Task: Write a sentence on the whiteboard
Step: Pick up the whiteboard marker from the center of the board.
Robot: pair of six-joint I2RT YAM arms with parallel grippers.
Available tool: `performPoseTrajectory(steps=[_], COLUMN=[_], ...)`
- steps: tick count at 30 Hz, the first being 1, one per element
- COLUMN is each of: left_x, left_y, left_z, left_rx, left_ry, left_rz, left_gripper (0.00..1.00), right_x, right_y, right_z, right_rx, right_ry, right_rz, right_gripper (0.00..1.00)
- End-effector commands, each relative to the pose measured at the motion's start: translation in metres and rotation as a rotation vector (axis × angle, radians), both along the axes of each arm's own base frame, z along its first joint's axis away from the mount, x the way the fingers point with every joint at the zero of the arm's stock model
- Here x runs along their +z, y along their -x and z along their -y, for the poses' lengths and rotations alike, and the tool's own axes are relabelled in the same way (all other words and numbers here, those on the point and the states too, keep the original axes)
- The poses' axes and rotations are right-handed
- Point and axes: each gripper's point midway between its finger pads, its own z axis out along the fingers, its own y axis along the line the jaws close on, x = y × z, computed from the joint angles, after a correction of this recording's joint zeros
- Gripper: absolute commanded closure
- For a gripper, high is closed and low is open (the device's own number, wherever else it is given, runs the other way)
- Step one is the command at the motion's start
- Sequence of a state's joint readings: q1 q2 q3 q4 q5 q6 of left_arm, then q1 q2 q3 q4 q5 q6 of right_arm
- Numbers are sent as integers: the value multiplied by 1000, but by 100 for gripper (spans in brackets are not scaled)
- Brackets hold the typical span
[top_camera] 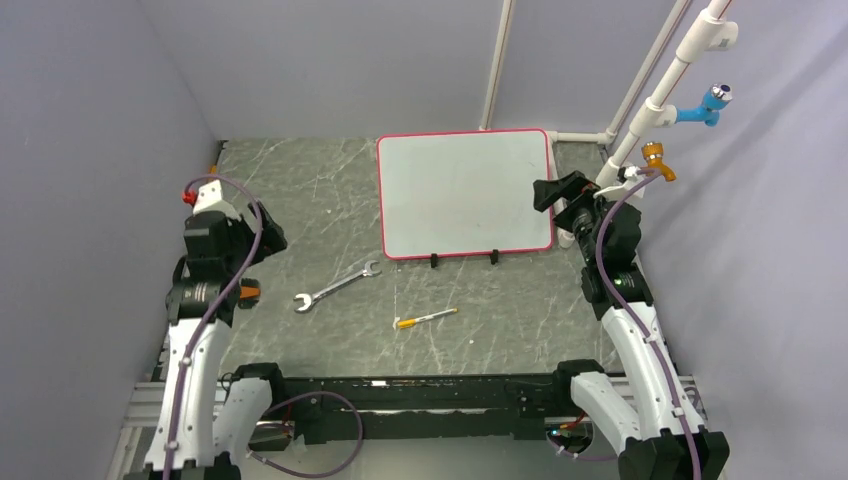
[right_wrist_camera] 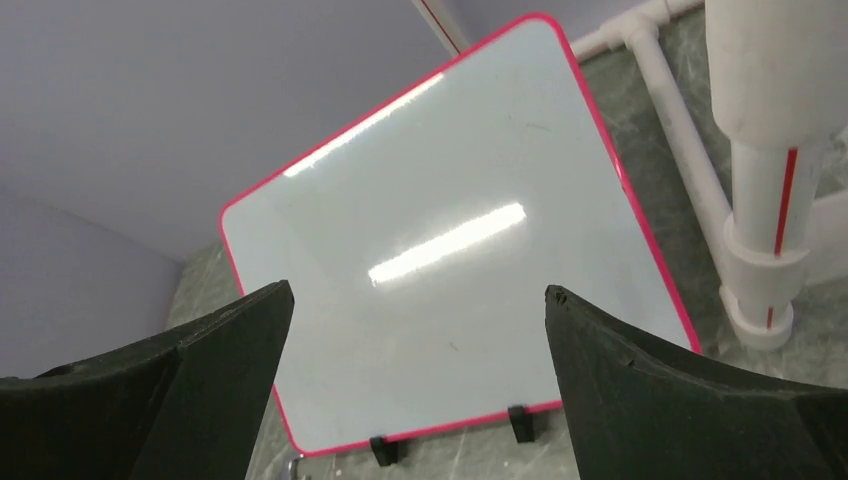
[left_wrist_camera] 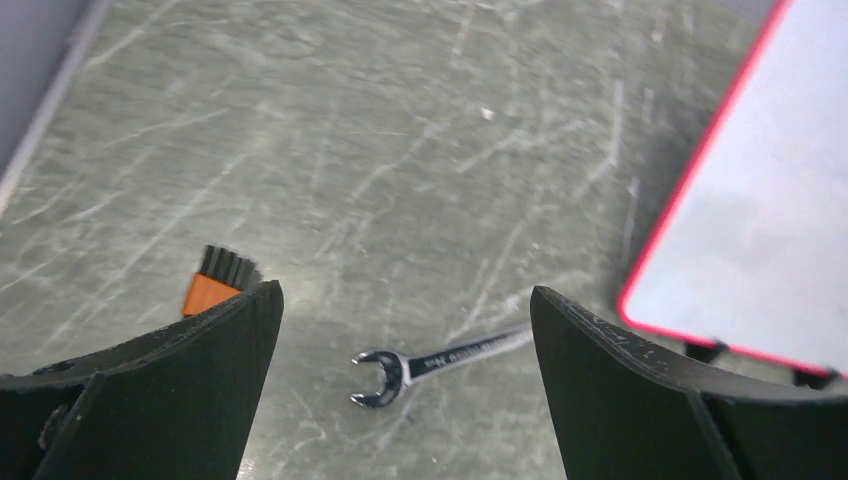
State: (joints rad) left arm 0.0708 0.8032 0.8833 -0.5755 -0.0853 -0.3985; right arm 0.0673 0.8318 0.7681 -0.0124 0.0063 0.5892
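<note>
The marker's orange end (top_camera: 406, 323) is nearer than its other end, so my left gripper will swing back past the wrench and come down over the orange end.
The whiteboard (top_camera: 465, 193) stands at the back middle of the table, white with a red-pink rim and two black clip feet on its near edge. Its face is blank; no sentence shows on it. It also shows in the right wrist view (right_wrist_camera: 440, 260) and at the right of the left wrist view (left_wrist_camera: 760, 220). An orange-tipped marker (top_camera: 427, 319) lies on the table in front of the board. My left gripper (top_camera: 262, 238) is open and empty at the left, above the table. My right gripper (top_camera: 545, 195) is open and empty beside the board's right edge.
A silver wrench (top_camera: 336, 286) lies left of the marker, also seen in the left wrist view (left_wrist_camera: 440, 360). An orange and black brush (left_wrist_camera: 215, 280) lies near the left arm. White pipes (top_camera: 650, 100) with blue and orange fittings stand at the back right. Grey walls enclose the table.
</note>
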Motion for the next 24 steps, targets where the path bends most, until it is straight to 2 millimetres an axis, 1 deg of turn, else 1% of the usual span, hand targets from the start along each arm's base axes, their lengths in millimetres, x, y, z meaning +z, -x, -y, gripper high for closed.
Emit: performPoseTrajectory(steps=[1,3,6,9,10,11,12,13,14,19,21,24], left_x=[9,4,2,4,4,4,2,1,1,3,-4,-18], left_y=[15,22,28,32,33,34,32,32,32,36,40,47], left_z=[39,48,62,83,91,104,108,117,129,178,196,222], left_rx=[-244,-302,-377,-472,-499,-548,-552,-579,-617,-769,-827,-908], left_ry=[26,34,19,-21,-40,-59,-76,-84,-87,-112,-152,-203], left_rz=[70,63,63,57,53,49,41,36,36,35,20,-14], left_gripper=[1,1,1,1,1,1,1,2,3,5,5,7], right_x=[-14,-20,-29,-35,-37,-39,-43,-47,-49,-61,-63,-68], right_y=[5,8,15,23,25,27,29,31,32,44,50,59], right_z=[1,-2,-12,-27,-34,-38,-41,-45,-48,-57,-62,-76], right_rx=[-30,-17,44,137,176,204,217,229,251,273,289,337], right_ry=[-79,-82,-82,-87,-90,-97,-110,-123,-126,-111,-104,-79], right_rz=[-99,-122,-160,-179,-185,-197,-225,-252,-267,-340,-351,-368], right_gripper=[0,0,0,0,0,0,0,0,1,1,1,1])
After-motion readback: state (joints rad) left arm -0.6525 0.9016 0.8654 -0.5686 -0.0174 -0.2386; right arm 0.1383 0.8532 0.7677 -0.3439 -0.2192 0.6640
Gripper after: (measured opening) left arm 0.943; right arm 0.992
